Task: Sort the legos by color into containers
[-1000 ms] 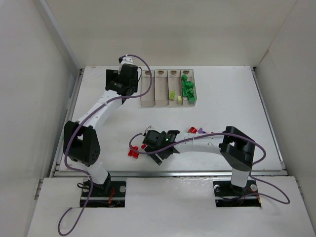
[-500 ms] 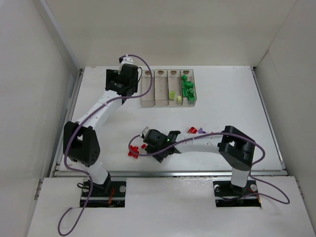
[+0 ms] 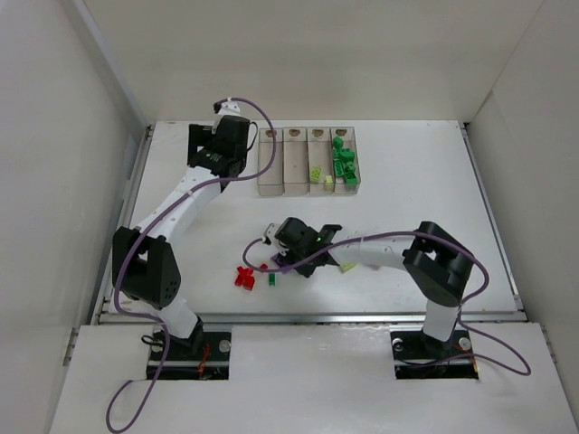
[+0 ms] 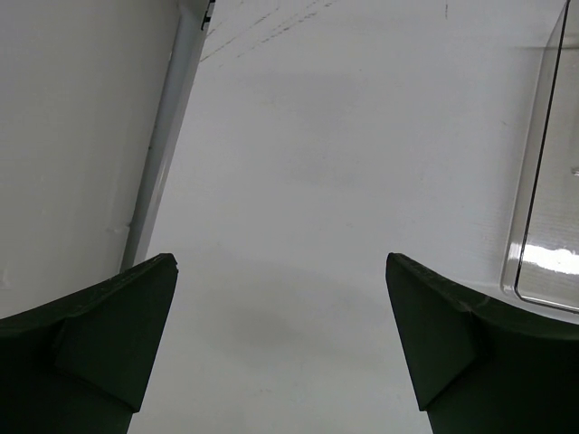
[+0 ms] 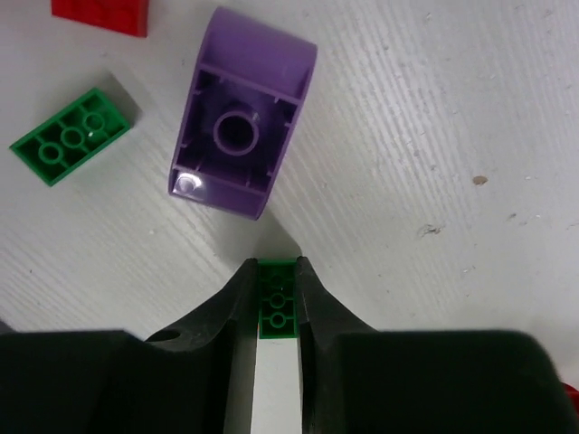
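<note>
My right gripper lifts from beside the purple lego (image 5: 242, 136) next, then carries the small green lego away from my base over the end container.
My right gripper (image 5: 276, 264) is shut on a small green lego (image 5: 277, 312), pinched between the fingertips just above the table. Right in front of it lies a purple lego (image 5: 242, 136) on its side, with another green lego (image 5: 72, 136) and a red lego (image 5: 99, 14) further left. From above, the right gripper (image 3: 289, 260) is near the table's front, beside red legos (image 3: 242, 276) and a green lego (image 3: 272, 278). The containers (image 3: 271, 167) stand at the back, with green legos (image 3: 344, 165) in the rightmost one. My left gripper (image 3: 217, 161) hangs open and empty left of them.
A yellow-green lego (image 3: 348, 268) lies under the right forearm. Two yellow-green legos (image 3: 315, 172) sit in the third bin. The left wrist view shows bare table, the clear bin wall (image 4: 543, 181) at right and the side wall's rail (image 4: 163, 154) at left.
My right gripper has closed on the green lego and shifted a little to the right and back. The left arm's wrist has moved slightly left; its jaws stay open.
</note>
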{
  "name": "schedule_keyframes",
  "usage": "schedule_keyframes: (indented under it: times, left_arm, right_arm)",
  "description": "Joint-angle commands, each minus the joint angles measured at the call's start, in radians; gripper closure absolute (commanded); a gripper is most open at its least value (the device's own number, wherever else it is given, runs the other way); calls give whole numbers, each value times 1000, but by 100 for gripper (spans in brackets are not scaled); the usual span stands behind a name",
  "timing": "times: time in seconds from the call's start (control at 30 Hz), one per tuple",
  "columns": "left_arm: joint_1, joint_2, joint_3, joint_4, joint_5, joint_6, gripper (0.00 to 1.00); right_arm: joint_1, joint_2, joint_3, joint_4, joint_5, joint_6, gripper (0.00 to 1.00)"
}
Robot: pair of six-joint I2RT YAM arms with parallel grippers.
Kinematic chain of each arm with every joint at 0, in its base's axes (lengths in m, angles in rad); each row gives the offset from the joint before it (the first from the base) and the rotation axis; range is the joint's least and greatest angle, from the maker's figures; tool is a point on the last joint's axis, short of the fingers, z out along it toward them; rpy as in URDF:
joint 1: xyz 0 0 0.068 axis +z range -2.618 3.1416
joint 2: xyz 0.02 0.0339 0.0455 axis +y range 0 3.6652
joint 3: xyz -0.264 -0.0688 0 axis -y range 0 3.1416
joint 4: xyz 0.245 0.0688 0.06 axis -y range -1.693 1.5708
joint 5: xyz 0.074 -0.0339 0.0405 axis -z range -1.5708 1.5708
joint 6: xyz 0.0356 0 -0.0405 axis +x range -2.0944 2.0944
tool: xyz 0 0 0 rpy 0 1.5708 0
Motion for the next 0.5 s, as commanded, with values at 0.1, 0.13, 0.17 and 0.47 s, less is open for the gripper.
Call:
schedule_keyframes:
  times: [0.1,0.13,0.17,0.47]
  left_arm:
    - [-6,-47,-25,53,-51,26,0]
    - [-6,-47,-35,53,-51,26,0]
    - [-6,-37,-36,53,-51,26,0]
    - [-6,20,-5,62,-51,26,0]
  right_arm:
    - [-74,-77,-6,-38,-119,-36,100]
    - [-105,-92,-6,-38,-132,-36,100]
    - [-123,-92,21,-38,-132,-25,100]
    - [-436,-87,266,40,-88,136,100]
